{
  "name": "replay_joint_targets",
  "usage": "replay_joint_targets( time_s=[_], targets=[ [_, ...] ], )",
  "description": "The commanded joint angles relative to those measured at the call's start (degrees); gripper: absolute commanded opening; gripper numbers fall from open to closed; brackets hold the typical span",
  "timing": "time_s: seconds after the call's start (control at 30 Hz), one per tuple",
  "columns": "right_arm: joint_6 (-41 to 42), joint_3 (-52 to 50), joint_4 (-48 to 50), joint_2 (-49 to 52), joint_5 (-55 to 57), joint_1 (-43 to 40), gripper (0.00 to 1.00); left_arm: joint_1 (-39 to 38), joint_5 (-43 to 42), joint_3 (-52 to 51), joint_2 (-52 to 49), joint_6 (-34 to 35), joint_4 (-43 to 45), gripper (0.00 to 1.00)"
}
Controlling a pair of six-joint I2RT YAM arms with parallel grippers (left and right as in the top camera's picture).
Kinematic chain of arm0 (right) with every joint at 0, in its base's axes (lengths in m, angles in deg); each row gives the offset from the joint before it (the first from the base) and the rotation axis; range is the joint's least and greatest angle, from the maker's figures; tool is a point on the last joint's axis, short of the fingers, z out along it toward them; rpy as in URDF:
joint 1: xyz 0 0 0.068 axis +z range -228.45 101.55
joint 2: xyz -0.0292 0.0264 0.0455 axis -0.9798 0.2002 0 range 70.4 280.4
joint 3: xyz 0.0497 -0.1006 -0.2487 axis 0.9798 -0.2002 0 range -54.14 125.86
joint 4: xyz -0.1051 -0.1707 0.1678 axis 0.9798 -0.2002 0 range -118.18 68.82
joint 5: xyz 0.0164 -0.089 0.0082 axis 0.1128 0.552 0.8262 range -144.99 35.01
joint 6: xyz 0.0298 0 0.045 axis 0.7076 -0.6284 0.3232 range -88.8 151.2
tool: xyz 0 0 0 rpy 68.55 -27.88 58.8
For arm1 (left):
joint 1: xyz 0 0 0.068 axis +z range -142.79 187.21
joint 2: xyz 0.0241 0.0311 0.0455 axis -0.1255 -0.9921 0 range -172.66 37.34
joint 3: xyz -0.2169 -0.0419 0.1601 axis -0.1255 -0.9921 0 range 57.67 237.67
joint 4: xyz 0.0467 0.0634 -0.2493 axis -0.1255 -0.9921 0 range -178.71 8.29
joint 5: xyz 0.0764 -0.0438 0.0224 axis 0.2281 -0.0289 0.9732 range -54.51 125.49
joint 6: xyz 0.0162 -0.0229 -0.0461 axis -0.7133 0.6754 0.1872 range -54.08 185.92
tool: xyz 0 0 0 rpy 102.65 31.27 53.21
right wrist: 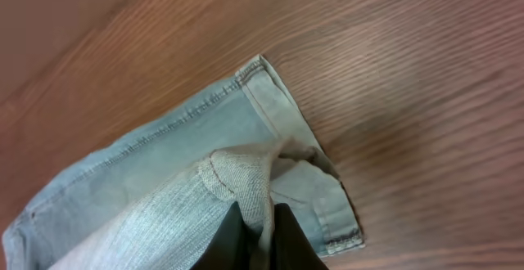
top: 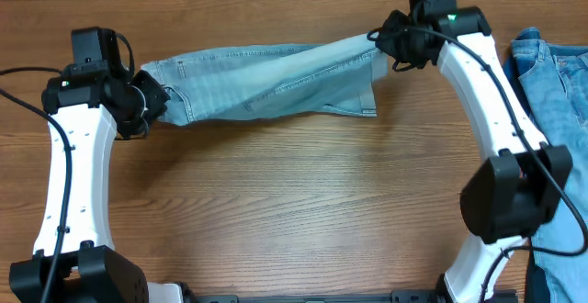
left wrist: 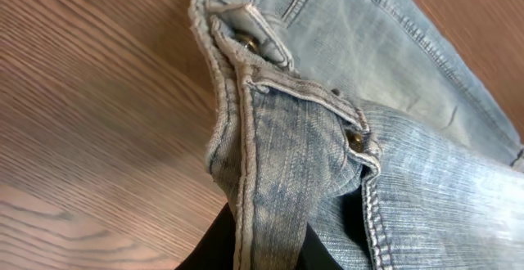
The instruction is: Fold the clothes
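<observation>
The right gripper first moves down and toward my left gripper next, to get the leg end over the layer lying on the wood.
The pale light-blue denim shorts (top: 266, 83) lie across the far half of the table, one layer lifted between my two grippers to fold it over. My left gripper (top: 152, 103) is shut on the waistband end; the left wrist view shows the waistband seam and rivets (left wrist: 278, 131) pinched between my black fingers (left wrist: 262, 249). My right gripper (top: 386, 41) is shut on the leg end. In the right wrist view a fold of denim (right wrist: 246, 180) sits between the fingers (right wrist: 262, 237), with the stitched hem (right wrist: 270, 98) of the lower layer lying on the wood.
A deeper-blue denim garment (top: 556, 110) lies at the table's right edge, beside the right arm. The wooden table (top: 294, 211) spreads below the shorts toward the arm bases.
</observation>
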Motion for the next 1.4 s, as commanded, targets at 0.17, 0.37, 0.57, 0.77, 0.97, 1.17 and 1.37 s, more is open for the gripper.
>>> replay_joint_targets(
  time_s=[0.17, 0.37, 0.57, 0.77, 0.97, 1.17, 1.37],
  targets=[
    [-1.27, 2.49, 3.8, 5.6, 3.54, 4.37, 0.04, -0.07, 4.48, 1.79, -8.48, -1.55, 2.54, 0.17],
    [-1.05, 2.47, 10.84, 9.09, 5.46, 5.57, 0.04, -0.07, 6.84, 1.79, -10.23, -1.31, 7.98, 0.17],
    [-1.07, 2.47, 13.6, 13.88, 5.44, 6.6, 0.32, -0.07, 9.42, 1.79, -10.23, -1.33, 11.74, 0.63],
    [-7.3, 2.49, 19.82, 14.16, 3.48, 6.47, 0.83, -0.13, 12.17, 2.4, -10.21, -8.76, 17.25, 0.86],
    [-19.28, 7.1, 17.79, 14.14, 3.3, 6.16, 0.91, -1.16, 12.94, 13.55, -10.16, -13.29, 11.76, 0.89],
    [-19.37, 21.53, -0.48, 13.62, 4.42, 4.76, 0.96, -9.62, 19.28, 27.21, -10.12, -15.8, -3.98, 0.7],
    [-18.56, 26.91, -21.77, 13.6, 4.35, 2.08, 1.0, -14.75, 20.0, 24.83, -10.49, -40.5, -11.41, 0.66]
  ],
)
